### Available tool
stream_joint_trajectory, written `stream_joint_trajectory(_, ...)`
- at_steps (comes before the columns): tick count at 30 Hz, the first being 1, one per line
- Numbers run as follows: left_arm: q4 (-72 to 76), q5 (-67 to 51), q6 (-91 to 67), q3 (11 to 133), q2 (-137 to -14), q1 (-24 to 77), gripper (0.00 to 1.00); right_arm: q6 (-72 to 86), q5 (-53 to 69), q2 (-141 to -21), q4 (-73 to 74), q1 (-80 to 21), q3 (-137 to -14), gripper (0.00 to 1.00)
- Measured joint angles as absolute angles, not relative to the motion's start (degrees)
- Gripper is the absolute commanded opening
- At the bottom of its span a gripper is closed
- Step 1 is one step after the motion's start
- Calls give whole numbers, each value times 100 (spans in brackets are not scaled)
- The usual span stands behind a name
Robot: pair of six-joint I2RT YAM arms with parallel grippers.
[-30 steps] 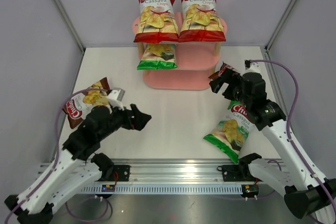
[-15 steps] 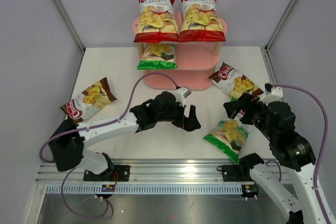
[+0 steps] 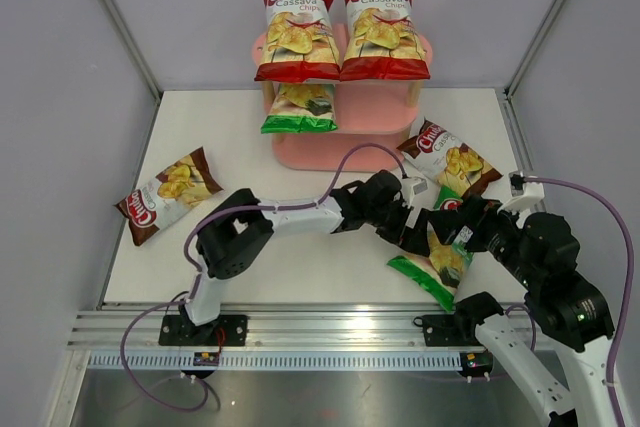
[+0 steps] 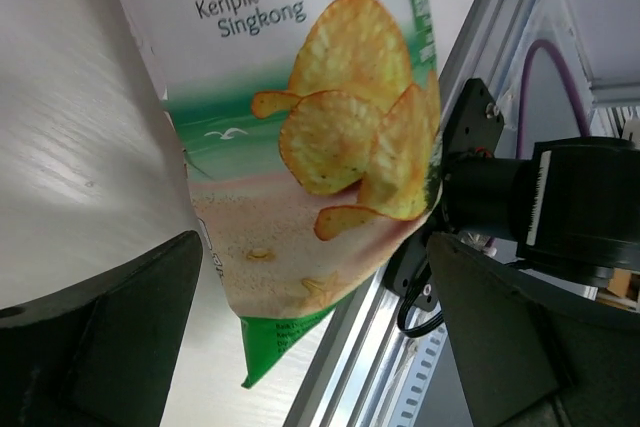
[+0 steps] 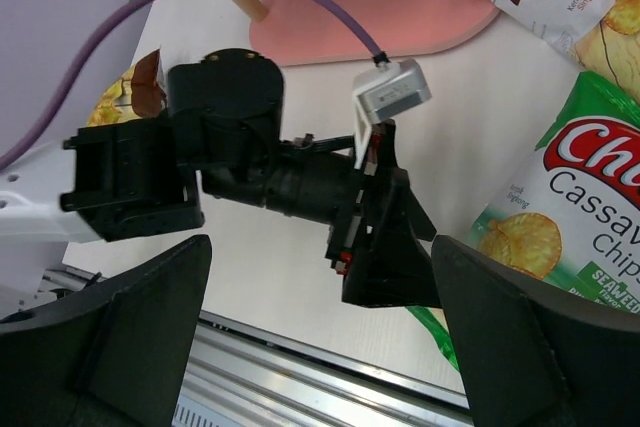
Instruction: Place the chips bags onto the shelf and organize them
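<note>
The green bag's lower end shows between the left gripper's open fingers, so the robot will lower that gripper onto the sand-coloured lower edge (image 3: 424,272) (image 4: 285,282) and close it there.
The pink shelf (image 3: 340,152) stands at the back. Two red chips bags (image 3: 296,35) (image 3: 383,32) stand on its top board and a green bag (image 3: 300,107) lies on the middle board. A second green bag (image 3: 445,257) lies on the table at the near right. My left gripper (image 3: 415,230) reaches across to it, open, with the bag's lower end (image 4: 300,237) between its fingers. My right gripper (image 3: 478,225) hovers open and empty over the same bag (image 5: 560,217). One brown bag (image 3: 450,155) lies right of the shelf and another (image 3: 165,192) at the left.
The left arm (image 3: 300,217) stretches across the middle of the table. The metal rail (image 3: 330,332) runs along the near edge, with the right arm's base (image 4: 560,207) just in front of the green bag. Grey walls close in both sides.
My left arm has swung from the left side across to the green bag. My right gripper has pulled back from the shelf's right end, leaving the brown bag on the table there.
</note>
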State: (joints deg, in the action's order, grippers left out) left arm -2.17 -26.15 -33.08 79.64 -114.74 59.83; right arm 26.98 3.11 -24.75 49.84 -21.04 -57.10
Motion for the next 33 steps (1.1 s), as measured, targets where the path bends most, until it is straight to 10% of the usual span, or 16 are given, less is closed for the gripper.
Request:
stream_joint_trajectory(14,150,-3446,-3721,8250,-12444,6125,98,2615,915,-2392,4829,-2104,-5612,99)
stream_joint_trajectory(26,1481,-3494,-4770,7758,-12617,6149,32,2615,1090,-2392,4762,-2104,-5461,99)
stream_joint_trajectory(33,2650,-3052,-5363,6224,-11736,6163,19,2611,1129,-2408,4735,-2104,-5461,100)
